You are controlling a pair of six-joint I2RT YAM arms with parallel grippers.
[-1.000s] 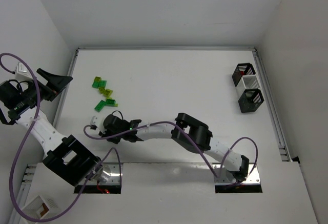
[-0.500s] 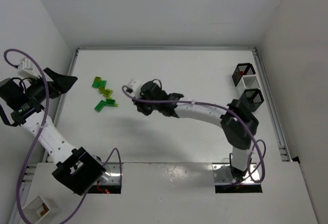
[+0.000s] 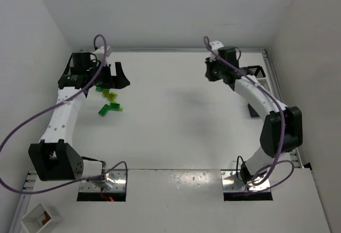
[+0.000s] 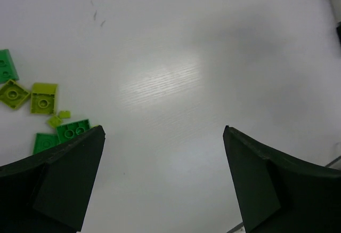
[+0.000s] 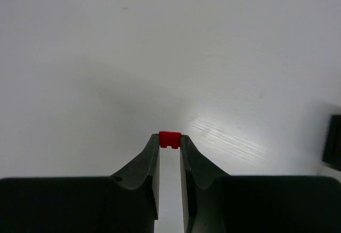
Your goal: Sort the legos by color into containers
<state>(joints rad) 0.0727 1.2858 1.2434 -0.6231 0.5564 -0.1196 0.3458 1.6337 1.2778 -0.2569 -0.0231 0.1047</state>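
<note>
I will next swing my right gripper to the right in the top view, over the far black slatted bin (image 5: pixel 334 142), because the tiny red lego is hanging above bare table.
My right gripper (image 5: pixel 170 141) is shut on a tiny red lego (image 5: pixel 170 138), pinched at its fingertips above bare table. In the top view it (image 3: pixel 210 74) hovers at the far right, left of the black slatted bins (image 3: pixel 256 72). A dark bin edge (image 5: pixel 333 143) shows at the right of the right wrist view. My left gripper (image 3: pixel 123 78) is open and empty at the far left, just above the pile of green and lime legos (image 3: pixel 109 101). In the left wrist view the legos (image 4: pixel 43 97) lie left of the wide-open gripper (image 4: pixel 163 129).
A second black bin (image 3: pixel 254 110) is mostly hidden behind the right arm. A white box with a brown inside (image 3: pixel 41 217) sits off the table at the bottom left. Raised rails (image 3: pixel 170 50) border the table.
The right arm swung from near the lego pile across the table to the far right. The left arm swung in from the left wall to above the pile.
</note>
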